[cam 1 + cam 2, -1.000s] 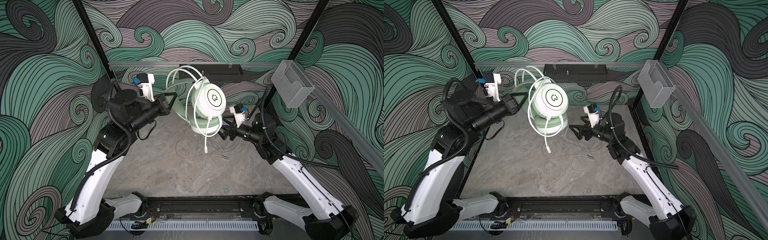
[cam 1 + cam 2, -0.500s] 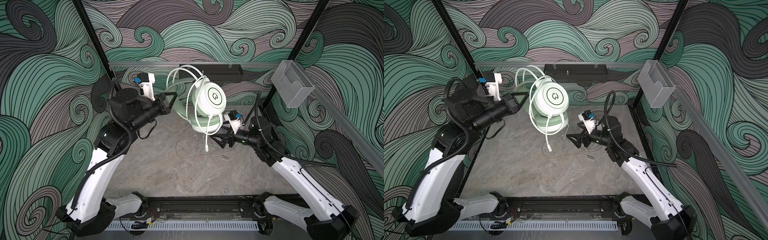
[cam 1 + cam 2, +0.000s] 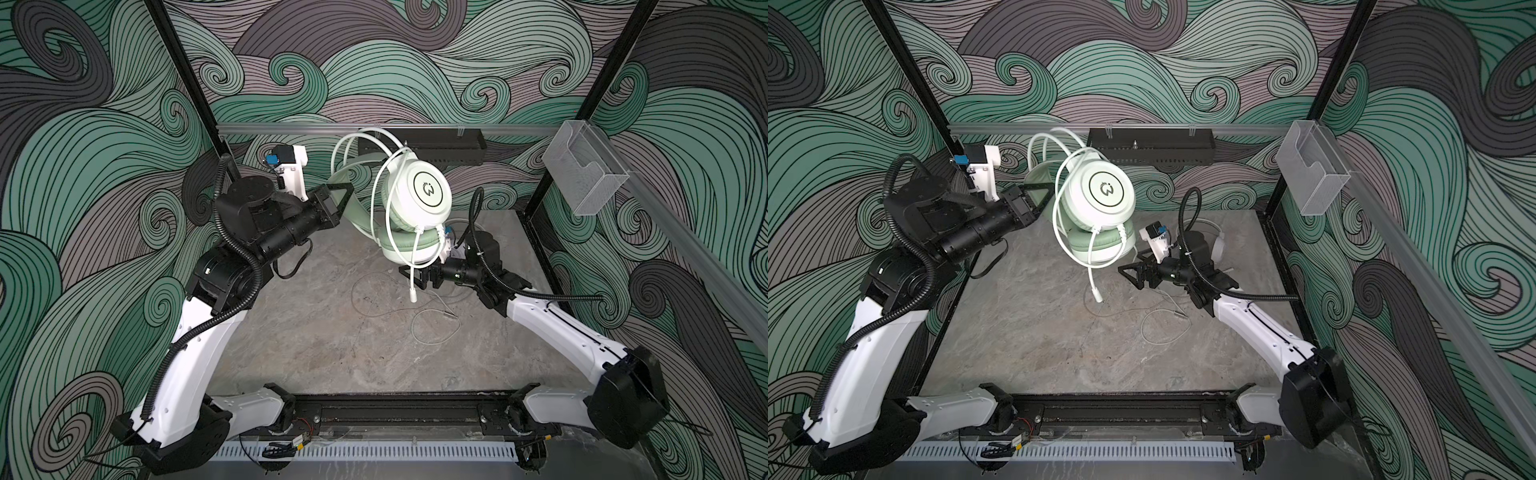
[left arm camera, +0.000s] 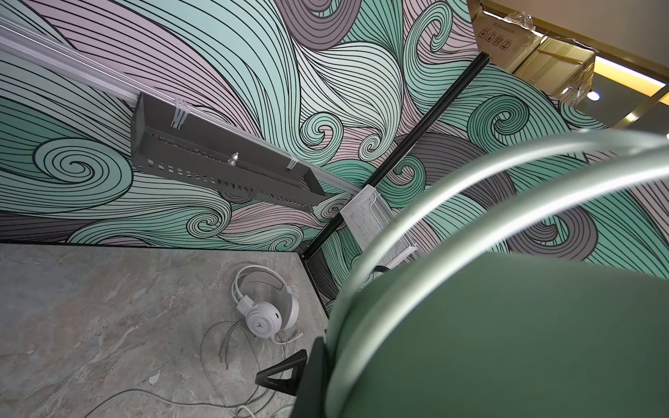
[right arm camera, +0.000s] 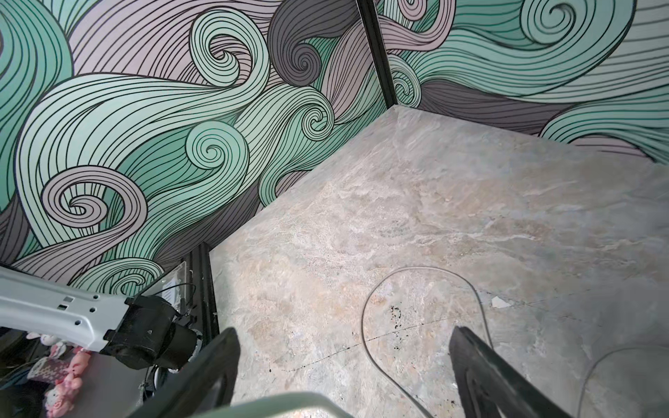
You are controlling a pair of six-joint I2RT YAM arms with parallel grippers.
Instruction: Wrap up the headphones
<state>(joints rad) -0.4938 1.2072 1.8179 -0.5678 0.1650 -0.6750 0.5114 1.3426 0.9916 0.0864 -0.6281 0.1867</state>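
Observation:
I will next move my right gripper a little way in toward the hanging earcups and close it on the mint cable, since that cable already runs close by its open fingers.
My left gripper [image 3: 347, 192] [image 3: 1045, 193] is shut on the padded headband of the mint green headphones [image 3: 417, 195] [image 3: 1100, 195] and holds them up in the air. Their thick cable is looped round the earcups, and the microphone [image 3: 413, 296] [image 3: 1098, 296] hangs free. In the left wrist view the headband [image 4: 506, 325] fills the frame beside one black finger [image 4: 312, 376]. My right gripper [image 3: 1133, 274] [image 5: 344, 347] stands open, low beside the hanging microphone, nothing between its fingers. The white headphones [image 3: 1216, 245] [image 4: 266, 313] lie at the back right of the table.
The white headset's thin cable [image 3: 432, 328] [image 3: 1163, 328] [image 5: 373, 289] curls loosely over the middle of the grey table. On the back wall hangs a black tray [image 3: 419, 145]. A clear plastic holder [image 3: 582, 178] sits on the right rail.
My right gripper has moved left and a little lower, from beside the earcups to under them near the hanging microphone. The left arm and the headset have stayed put.

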